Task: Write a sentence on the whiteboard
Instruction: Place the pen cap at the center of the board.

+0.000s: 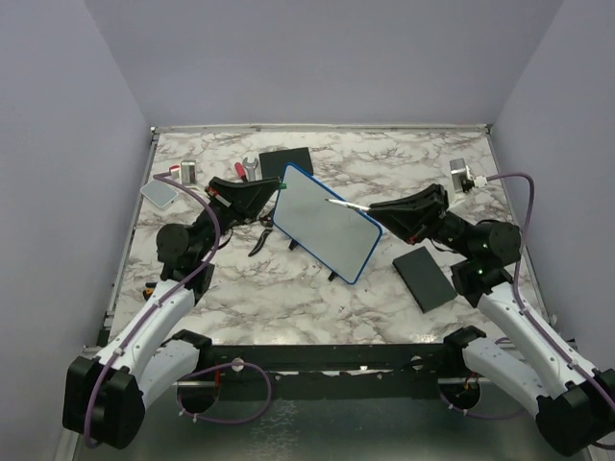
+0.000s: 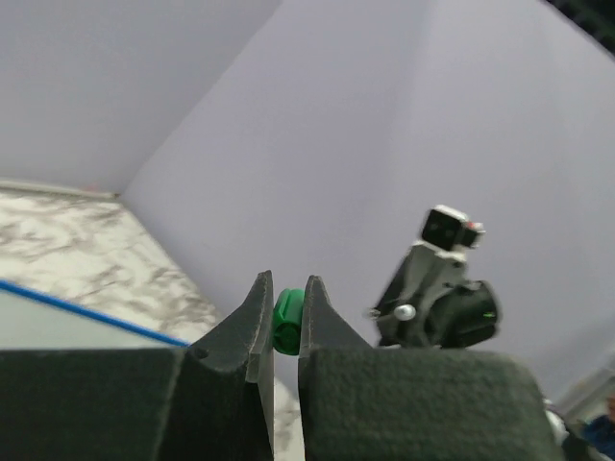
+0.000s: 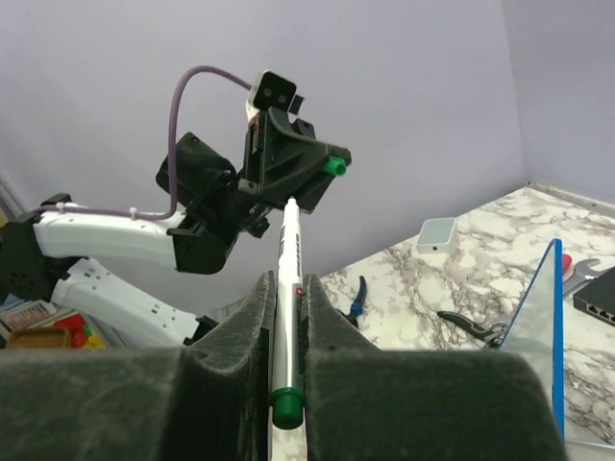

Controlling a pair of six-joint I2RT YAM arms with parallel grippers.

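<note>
Next, my left gripper comes down and back, tilting toward the bare table on the near side of the pliers, since the marker (image 3: 288,288) is uncapped.
The whiteboard (image 1: 322,226) stands tilted on its black feet mid-table, blue rim around a face that looks blank; no sentence shows on it. My left gripper (image 1: 277,189) is at its upper left corner, shut on a green marker cap (image 2: 286,322). My right gripper (image 1: 373,208) is at the board's upper right, shut on a white marker (image 3: 288,288) with a green rear end (image 3: 285,408). The marker's tip points over the board's top edge toward the left gripper (image 3: 288,168) and stops short of the cap (image 3: 333,166). The board's rim shows in the left wrist view (image 2: 86,309) and the right wrist view (image 3: 543,327).
A flat black pad (image 1: 424,278) lies right of the board. A black box with ports (image 1: 285,161), a wrench (image 1: 250,168) and a small white box (image 1: 159,192) sit at the back left. Pliers (image 1: 261,235) lie left of the board.
</note>
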